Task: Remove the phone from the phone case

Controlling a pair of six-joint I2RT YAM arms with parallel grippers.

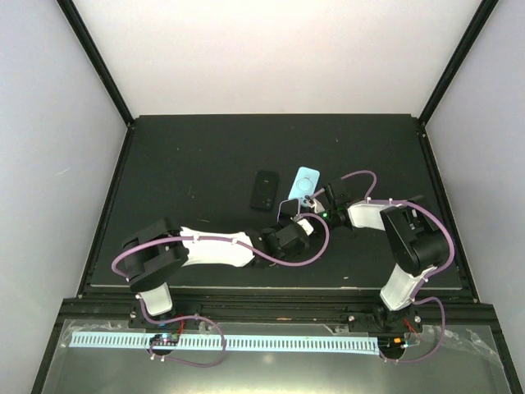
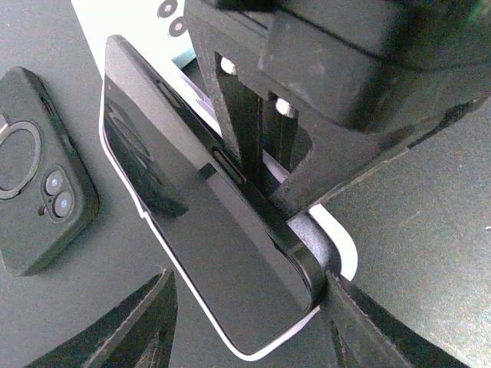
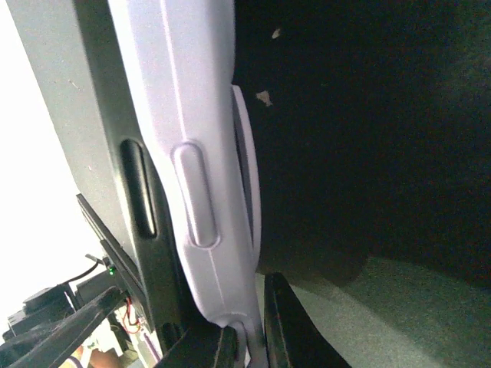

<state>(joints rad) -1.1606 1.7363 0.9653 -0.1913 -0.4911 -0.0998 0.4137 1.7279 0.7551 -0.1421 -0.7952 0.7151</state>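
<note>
My right gripper will lift the phone case next, carry it to the gripper's right in the top view, onto bare mat, and lower it to release.
A phone (image 2: 207,222) with a dark screen stands tilted, its right edge lifted out of a white-lavender case (image 2: 343,249). In the top view the phone (image 1: 287,208) is at the table's middle between both grippers. My left gripper (image 2: 245,326) is open around the phone's near end; its right finger (image 2: 349,322) touches the corner and the left finger (image 2: 149,326) stands apart. My right gripper (image 3: 249,345) is shut on the case's edge (image 3: 192,153), with the phone's dark side (image 3: 138,192) beside it. It also shows above the phone in the left wrist view (image 2: 253,130).
A second phone in a black case (image 1: 265,190) lies camera-side up just left of the held one, also in the left wrist view (image 2: 38,192). A light blue case or phone (image 1: 306,182) lies behind it. The dark mat (image 1: 180,164) ends at raised black rails.
</note>
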